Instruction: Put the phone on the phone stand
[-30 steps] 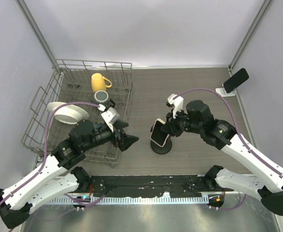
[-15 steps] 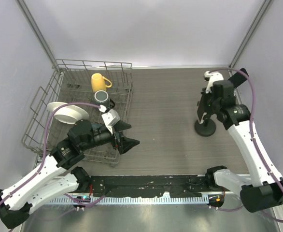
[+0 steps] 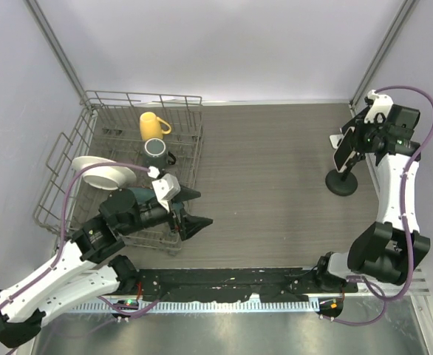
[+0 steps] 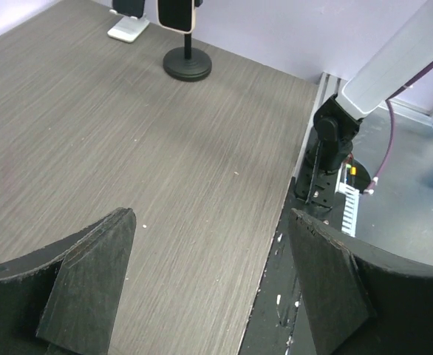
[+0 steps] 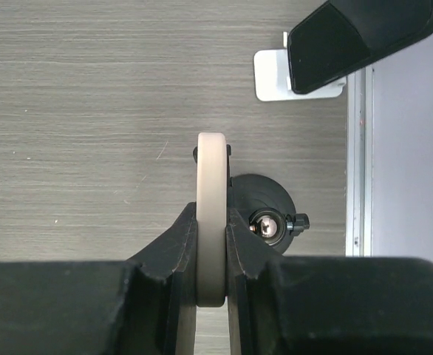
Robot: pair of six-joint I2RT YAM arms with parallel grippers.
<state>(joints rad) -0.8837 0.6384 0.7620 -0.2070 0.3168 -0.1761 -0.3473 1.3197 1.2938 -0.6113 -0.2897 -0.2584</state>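
The phone already sits on the black pole holder. My right gripper should next slide outward and toward the metal bar with phone and black pole holder, then let go.
My right gripper (image 3: 347,151) (image 5: 211,214) is shut on a cream-edged phone (image 3: 342,155) (image 5: 210,222), held edge-on between the fingers. The phone sits atop a black pole holder with a round base (image 3: 342,183) (image 5: 264,200) (image 4: 188,68). Just beyond it, at the table's far right, is the white phone stand (image 3: 341,138) (image 5: 275,81) (image 4: 128,28), with a dark phone-like slab (image 5: 360,33) leaning on it. My left gripper (image 3: 194,208) (image 4: 213,216) hovers open over the near-left table beside the rack, with nothing between its fingers.
A wire dish rack (image 3: 69,159) at the left holds a yellow mug (image 3: 153,123), a dark grey mug (image 3: 156,148) and a white bowl (image 3: 106,174). A metal rail (image 5: 355,148) and the wall run close along the table's right edge.
My right arm has swung the phone and its black holder from the table's middle to the far right, beside the white stand. The left gripper has barely moved.
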